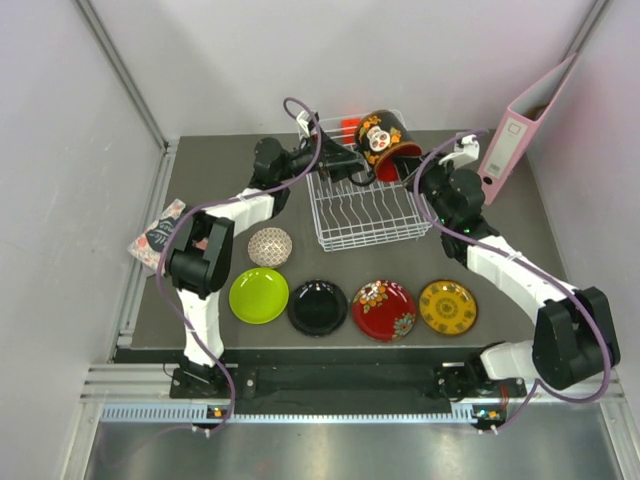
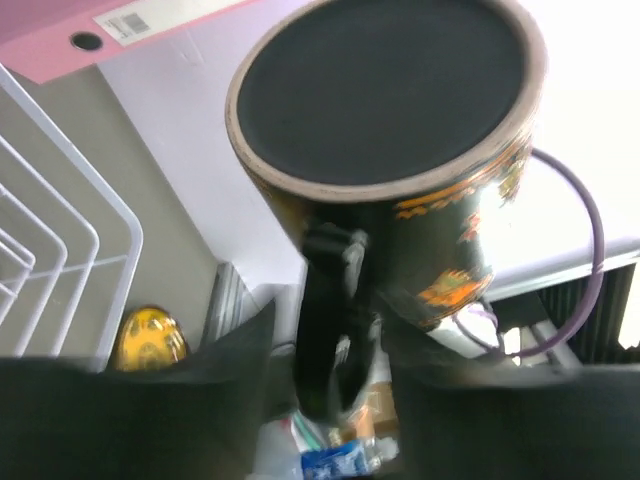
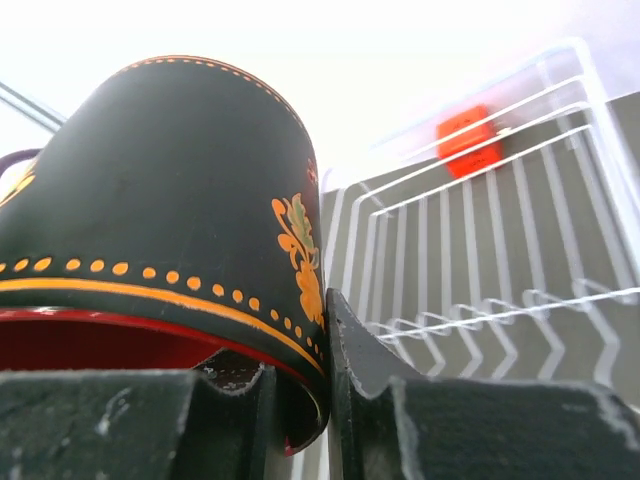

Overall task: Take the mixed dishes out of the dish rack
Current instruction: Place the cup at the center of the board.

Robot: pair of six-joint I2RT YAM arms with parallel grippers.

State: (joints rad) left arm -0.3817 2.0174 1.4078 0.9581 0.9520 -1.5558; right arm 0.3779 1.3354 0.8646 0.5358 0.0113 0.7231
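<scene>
Next, my right gripper will swing sideways and down, righting the mug (image 1: 383,138), since the bare tabletop by the binder lies below it, to the right in the top view.
The dark mug (image 1: 383,138) with red inside hangs tilted above the far end of the white wire dish rack (image 1: 370,215). My right gripper (image 1: 408,172) is shut on its rim, one finger inside, in the right wrist view (image 3: 300,390). My left gripper (image 1: 352,172) is open, and its fingers straddle the mug's handle (image 2: 330,330) with gaps on both sides. The lime green plate (image 1: 259,295), black plate (image 1: 317,307), red floral plate (image 1: 384,309) and yellow plate (image 1: 447,306) lie in a row on the table in front of the rack. The beige bowl (image 1: 270,246) sits upside down left of it.
A pink ring binder (image 1: 525,125) leans against the back right wall. A small patterned packet (image 1: 158,232) lies at the table's left edge. An orange block (image 3: 465,135) sits at the rack's far end. Both arms cross over the rack's sides.
</scene>
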